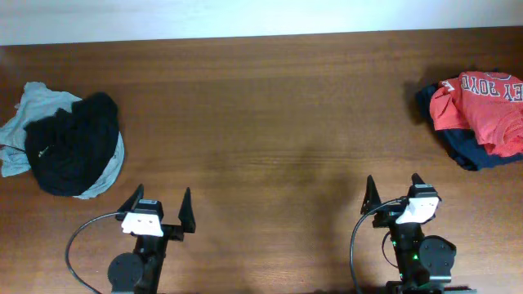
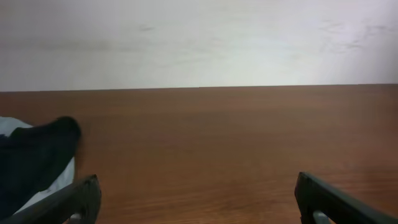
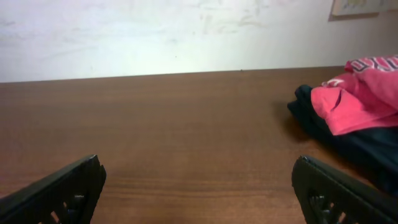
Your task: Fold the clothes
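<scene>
The crumpled black T-shirt (image 1: 80, 139) lies on top of the grey-blue shirt (image 1: 33, 110), so the robot's left gripper will tilt down and move outward and to the left in the overhead view, onto the black T-shirt.
The black T-shirt (image 1: 72, 145) lies crumpled at the table's left, on top of a pale grey-blue shirt (image 1: 33, 110). A small white mark shows on its left side. It also shows at the left edge of the left wrist view (image 2: 34, 158). My left gripper (image 1: 160, 204) is open and empty near the front edge, to the right of and below the black shirt. My right gripper (image 1: 394, 188) is open and empty near the front edge at the right. Both sets of open fingers show in the wrist views (image 2: 196, 199) (image 3: 199, 190).
A red shirt with white lettering (image 1: 484, 104) lies on a dark navy garment (image 1: 467, 149) at the table's right edge; both show in the right wrist view (image 3: 354, 99). The brown wooden table (image 1: 270, 122) ends at a white wall at the back.
</scene>
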Available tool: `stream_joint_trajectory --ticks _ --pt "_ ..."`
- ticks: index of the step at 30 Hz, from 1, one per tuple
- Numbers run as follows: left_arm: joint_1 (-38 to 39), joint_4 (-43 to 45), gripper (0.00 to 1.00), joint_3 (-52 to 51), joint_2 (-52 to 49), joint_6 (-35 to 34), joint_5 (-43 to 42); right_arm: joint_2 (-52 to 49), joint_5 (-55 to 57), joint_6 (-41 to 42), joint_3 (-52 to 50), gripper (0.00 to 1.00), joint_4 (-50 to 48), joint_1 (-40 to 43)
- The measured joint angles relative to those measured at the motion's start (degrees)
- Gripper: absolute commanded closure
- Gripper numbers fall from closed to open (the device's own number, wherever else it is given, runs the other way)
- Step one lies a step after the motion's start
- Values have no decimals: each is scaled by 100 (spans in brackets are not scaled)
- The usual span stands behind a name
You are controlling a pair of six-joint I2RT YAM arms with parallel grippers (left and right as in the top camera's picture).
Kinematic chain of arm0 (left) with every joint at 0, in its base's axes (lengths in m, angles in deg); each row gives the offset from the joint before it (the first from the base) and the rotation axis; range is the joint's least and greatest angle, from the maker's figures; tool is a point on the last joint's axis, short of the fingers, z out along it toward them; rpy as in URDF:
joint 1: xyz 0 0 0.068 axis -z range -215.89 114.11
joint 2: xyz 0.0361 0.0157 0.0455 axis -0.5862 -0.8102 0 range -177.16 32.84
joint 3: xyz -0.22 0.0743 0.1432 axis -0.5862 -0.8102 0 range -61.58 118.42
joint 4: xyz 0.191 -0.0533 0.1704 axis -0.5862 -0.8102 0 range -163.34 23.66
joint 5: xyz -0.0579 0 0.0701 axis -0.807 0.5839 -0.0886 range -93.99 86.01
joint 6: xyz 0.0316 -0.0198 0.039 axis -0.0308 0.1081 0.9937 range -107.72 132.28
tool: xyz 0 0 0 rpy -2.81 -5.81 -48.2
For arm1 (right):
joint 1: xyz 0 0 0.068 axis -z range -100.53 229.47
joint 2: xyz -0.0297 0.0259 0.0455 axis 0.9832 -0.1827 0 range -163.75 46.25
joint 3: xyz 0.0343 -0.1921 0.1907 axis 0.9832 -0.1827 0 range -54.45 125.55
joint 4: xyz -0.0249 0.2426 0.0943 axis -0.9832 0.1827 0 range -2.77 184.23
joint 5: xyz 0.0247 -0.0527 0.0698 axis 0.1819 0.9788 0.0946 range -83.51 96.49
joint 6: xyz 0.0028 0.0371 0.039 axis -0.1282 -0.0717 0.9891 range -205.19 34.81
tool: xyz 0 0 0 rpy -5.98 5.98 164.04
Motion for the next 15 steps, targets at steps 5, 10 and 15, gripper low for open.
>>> stream_joint_trajectory --ticks 5,10,15 --pt "0 17 1 0 -2 0 -129 0 -20 -4 -2 1 -68 0" --pt "0 39 1 0 -2 0 -192 0 -267 -2 0 1 -90 0" --pt "0 33 1 118 -129 0 -184 -142 -463 -2 153 1 -72 0"
